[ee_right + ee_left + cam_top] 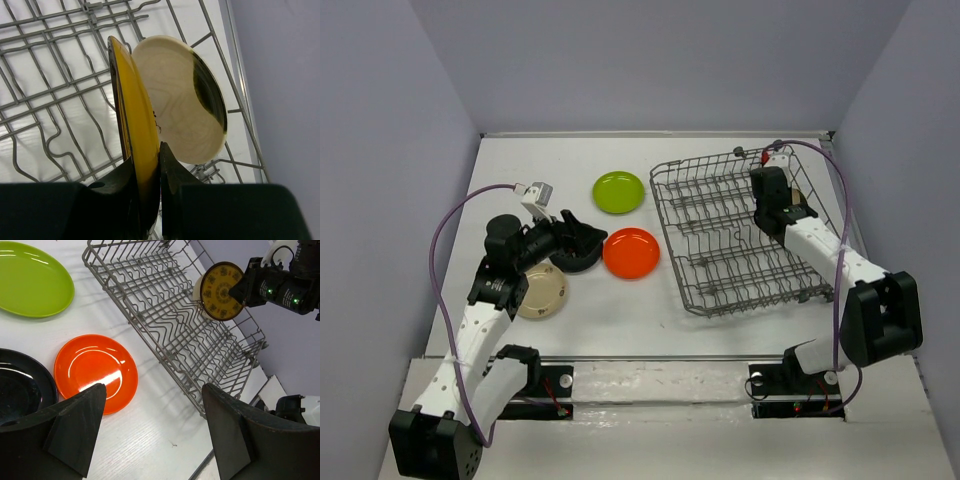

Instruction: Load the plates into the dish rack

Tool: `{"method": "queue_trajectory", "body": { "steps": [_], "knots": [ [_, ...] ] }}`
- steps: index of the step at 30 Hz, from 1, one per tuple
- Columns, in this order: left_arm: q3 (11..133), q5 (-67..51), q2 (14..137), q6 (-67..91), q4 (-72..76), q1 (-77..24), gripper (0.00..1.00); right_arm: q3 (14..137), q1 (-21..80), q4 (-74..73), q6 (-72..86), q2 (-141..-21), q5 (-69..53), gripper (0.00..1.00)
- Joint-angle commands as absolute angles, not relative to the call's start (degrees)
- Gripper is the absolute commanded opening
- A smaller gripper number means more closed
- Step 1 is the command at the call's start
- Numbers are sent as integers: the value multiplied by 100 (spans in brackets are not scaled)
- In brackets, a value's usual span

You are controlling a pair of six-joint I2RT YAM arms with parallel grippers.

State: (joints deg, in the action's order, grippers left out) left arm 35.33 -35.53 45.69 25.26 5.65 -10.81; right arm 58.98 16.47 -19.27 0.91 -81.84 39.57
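The cream plate stands close, so my right gripper will lower the yellow plate over empty rack wires (749,216) (92,113), away from the cream plate.
The grey wire dish rack (720,250) lies on the right of the table. My right gripper (792,212) is shut on the yellow, brown-patterned plate (131,100) and holds it on edge over the rack's right side; the plate also shows in the left wrist view (221,290). A cream plate (175,100) stands just behind it in the rack. The lime green (619,192), orange (631,253), glossy black (576,262) and beige (542,294) plates lie flat on the table left of the rack. My left gripper (588,238) is open and empty over the black plate.
In the left wrist view the open left gripper (154,390) hangs above bare white table between the orange plate (95,372) and the rack's near edge (165,357). Grey walls enclose the table on three sides.
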Motion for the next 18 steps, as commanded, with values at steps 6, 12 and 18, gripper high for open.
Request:
{"method": "queue_trajectory", "body": {
  "steps": [6, 12, 18],
  "knots": [
    [3779, -3612, 4562, 2426, 650, -1099, 88, 5924, 1617, -1793, -299, -8323, 3262, 7],
    [3797, -3472, 4579, 2399, 615, -1072, 88, 5933, 1565, -1784, -211, -8858, 3093, 7],
    [3806, -3349, 4737, 2399, 606, -1037, 88, 6021, 1564, -1793, 509, -8939, 3278, 41]
  ]
}}
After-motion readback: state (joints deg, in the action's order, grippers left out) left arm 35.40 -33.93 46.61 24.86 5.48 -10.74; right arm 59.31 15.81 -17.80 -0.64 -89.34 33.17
